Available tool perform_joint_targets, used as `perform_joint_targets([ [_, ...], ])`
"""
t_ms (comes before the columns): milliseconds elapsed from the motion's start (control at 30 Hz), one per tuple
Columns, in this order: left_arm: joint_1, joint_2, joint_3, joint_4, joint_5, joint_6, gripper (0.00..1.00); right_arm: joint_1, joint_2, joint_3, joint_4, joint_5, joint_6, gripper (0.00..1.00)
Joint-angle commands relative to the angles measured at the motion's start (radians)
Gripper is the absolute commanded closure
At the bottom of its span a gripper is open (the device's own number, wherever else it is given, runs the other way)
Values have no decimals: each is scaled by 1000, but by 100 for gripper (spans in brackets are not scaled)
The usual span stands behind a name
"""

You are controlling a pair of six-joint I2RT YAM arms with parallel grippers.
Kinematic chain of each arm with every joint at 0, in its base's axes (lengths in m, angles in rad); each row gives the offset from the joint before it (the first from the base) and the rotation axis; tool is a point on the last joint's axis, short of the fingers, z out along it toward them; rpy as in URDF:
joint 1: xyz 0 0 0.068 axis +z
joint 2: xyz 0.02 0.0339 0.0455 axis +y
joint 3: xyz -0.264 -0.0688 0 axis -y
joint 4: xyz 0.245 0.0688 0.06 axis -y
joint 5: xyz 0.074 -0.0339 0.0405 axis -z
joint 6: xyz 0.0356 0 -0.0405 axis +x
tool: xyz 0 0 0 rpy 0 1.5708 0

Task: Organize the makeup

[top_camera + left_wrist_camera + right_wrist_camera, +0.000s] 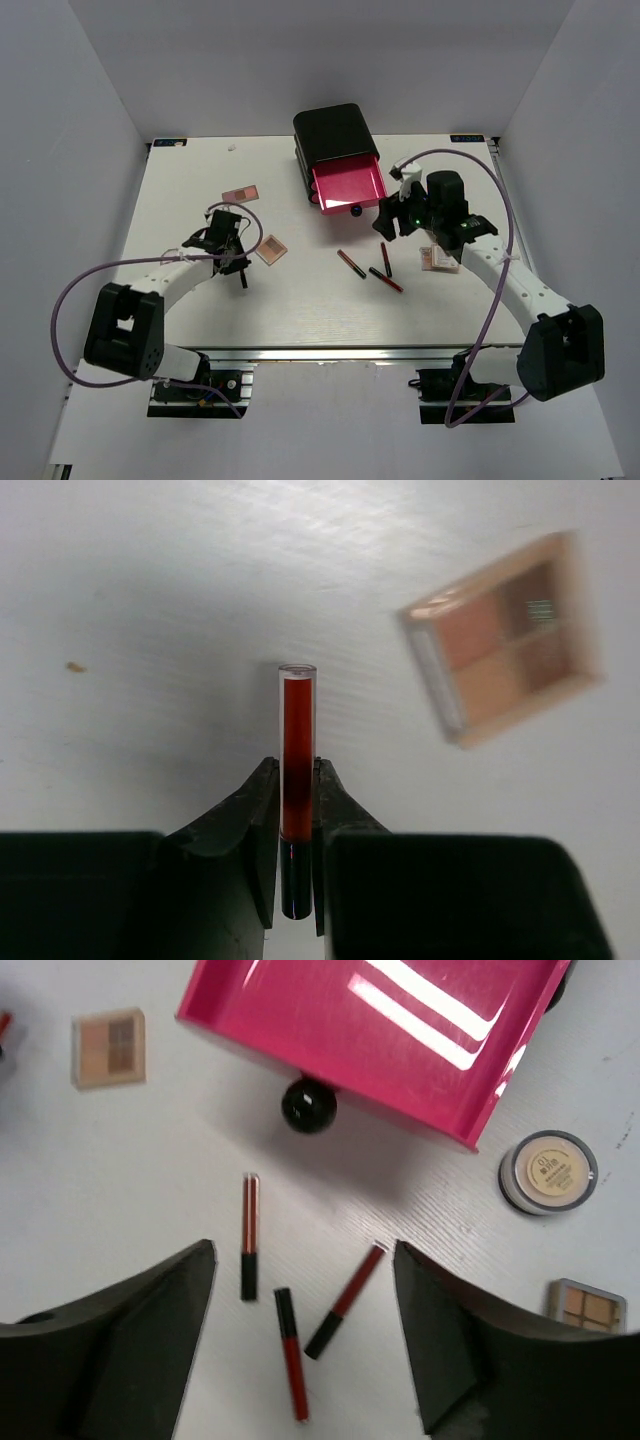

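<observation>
Up and outward, I should carry the stick with my left gripper over the pink drawer (pixel 350 183) and release it there, because the drawer stands open and empty.
My left gripper (pixel 240 266) is shut on a thin black-and-red stick (pixel 297 740), held just above the table left of centre. A tan square palette (pixel 500 635) lies to its right, also in the top view (pixel 270 249). A pink palette (pixel 241 193) lies farther back. My right gripper (pixel 302 1250) is open and empty, hovering over three black-and-red sticks (pixel 249 1235) (pixel 291 1355) (pixel 345 1300) in front of the open pink drawer (pixel 370 1030). A round gold compact (pixel 548 1170) and a small square palette (pixel 588 1305) lie to the right.
The black box (pixel 335 130) stands at the back centre with its top pink drawer (pixel 348 183) pulled out and a black knob (pixel 308 1103) at its front. The white table (pixel 300 310) has walls on the left, right and back.
</observation>
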Motion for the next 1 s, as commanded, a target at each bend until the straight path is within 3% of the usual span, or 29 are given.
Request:
perform_joint_targets([
  [0, -31, -134, 110, 14, 126, -54, 100, -10, -42, -27, -102, -34, -134, 28],
  [33, -39, -146, 154, 28, 151, -64, 100, -12, -62, -56, -102, -40, -154, 34],
  [67, -48, -155, 178, 67, 175, -75, 100, -12, -70, -70, -102, -43, -167, 56],
  [100, -63, -166, 197, 92, 216, -92, 100, -12, -76, -81, -106, -43, -173, 67],
  [167, -94, -163, 260, 166, 261, -98, 100, -14, -90, -109, -111, -37, -184, 87],
  [200, -105, -158, 279, 195, 292, -98, 100, -15, -94, -116, -110, -37, -187, 90],
  [367, -186, -68, 417, 333, 350, -11, 100, -18, -122, -147, -104, -46, -193, 88],
  [500, -252, 73, 576, 298, 369, 162, 100, -26, -129, -153, -111, -70, -211, 86],
  [567, -292, 170, 663, 277, 358, 251, 100, -33, -131, -140, -137, -136, -249, 92],
  [667, -312, 225, 734, 272, 343, 302, 100, -37, -140, -136, -142, -162, -259, 92],
  [833, -332, 300, 827, 290, 298, 391, 100, -46, -143, -144, -133, -156, -244, 80],
  [967, -338, 357, 871, 293, 275, 460, 100, -66, -142, -153, -111, -139, -185, 78],
])
